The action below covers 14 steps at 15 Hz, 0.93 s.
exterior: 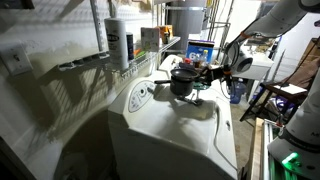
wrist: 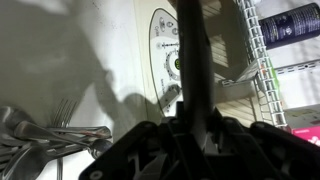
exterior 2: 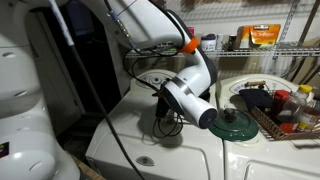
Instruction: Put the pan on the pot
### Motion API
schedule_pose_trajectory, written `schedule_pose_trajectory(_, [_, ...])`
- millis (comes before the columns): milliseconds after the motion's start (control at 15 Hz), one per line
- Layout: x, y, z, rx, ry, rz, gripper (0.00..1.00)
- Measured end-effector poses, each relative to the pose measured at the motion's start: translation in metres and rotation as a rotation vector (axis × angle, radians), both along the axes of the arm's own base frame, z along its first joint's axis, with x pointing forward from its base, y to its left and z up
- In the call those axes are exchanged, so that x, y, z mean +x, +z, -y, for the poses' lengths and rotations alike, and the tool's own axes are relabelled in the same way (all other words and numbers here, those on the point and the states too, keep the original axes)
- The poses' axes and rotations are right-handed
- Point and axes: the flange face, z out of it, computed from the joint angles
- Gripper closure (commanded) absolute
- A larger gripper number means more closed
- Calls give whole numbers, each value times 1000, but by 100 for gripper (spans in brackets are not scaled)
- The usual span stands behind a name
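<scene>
My gripper moves down slightly next, before it releases the pan's long dark handle, since the pan is over the pot [exterior: 182, 88], which stands lower than my gripper.
In an exterior view the black pan [exterior: 183, 72] is over the small dark pot [exterior: 182, 88] on the white washer top. I cannot tell whether they touch. The pan's long thin handle runs right into my gripper [exterior: 213, 70]. In the wrist view the gripper [wrist: 190, 125] is shut on the pan's handle [wrist: 190, 60], which runs up to the top edge. The pan's bowl is out of that view. In an exterior view my arm hides most of the pot [exterior 2: 168, 122] and the gripper.
The washer's control panel [wrist: 165, 50] lies under the handle. A wire shelf with bottles [exterior: 120, 45] runs along the wall. A green lid [exterior 2: 233, 122] and a basket of bottles [exterior 2: 285, 110] stand beside the pot. Metal utensils [wrist: 50, 140] lie nearby.
</scene>
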Motion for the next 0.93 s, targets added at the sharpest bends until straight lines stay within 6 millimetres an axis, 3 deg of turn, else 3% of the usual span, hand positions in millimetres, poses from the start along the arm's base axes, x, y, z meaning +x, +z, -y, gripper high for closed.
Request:
schedule_pose_trajectory(400, [6,-17,5,18,3,-37,94])
schedule_pose_trajectory(933, [12,-18,9,28,5,-43,94])
